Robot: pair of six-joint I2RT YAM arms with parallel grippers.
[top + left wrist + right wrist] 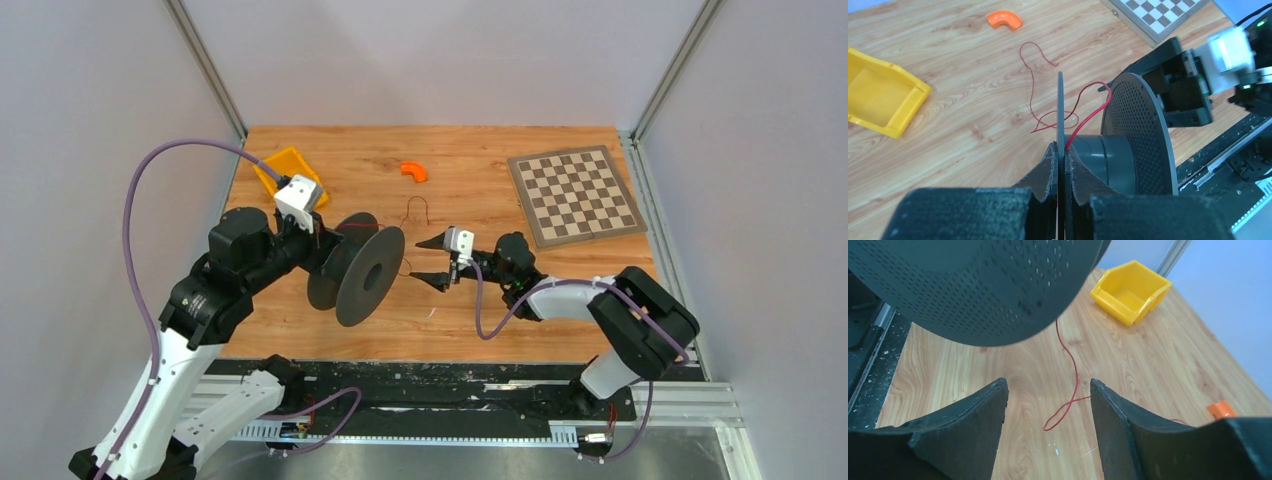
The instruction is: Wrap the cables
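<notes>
The small loop of wire lies clear of the spool's rim with the holes. My right gripper should move down and to the left in the top view, onto the loop.
The cable is a thin red wire lying in loose loops on the wooden table. One end of the wire rises to the hub of a dark grey spool. My left gripper is shut on the edge of the spool's near flange and holds the spool off the table, flanges upright. My right gripper is open just right of the spool, with nothing between its fingers. In the right wrist view a small loop of the wire lies on the table below the right gripper, and the perforated flange fills the top.
A yellow bin sits at the back left and a small orange curved piece at the back centre. A checkerboard lies at the back right. A black rail runs along the table's near edge.
</notes>
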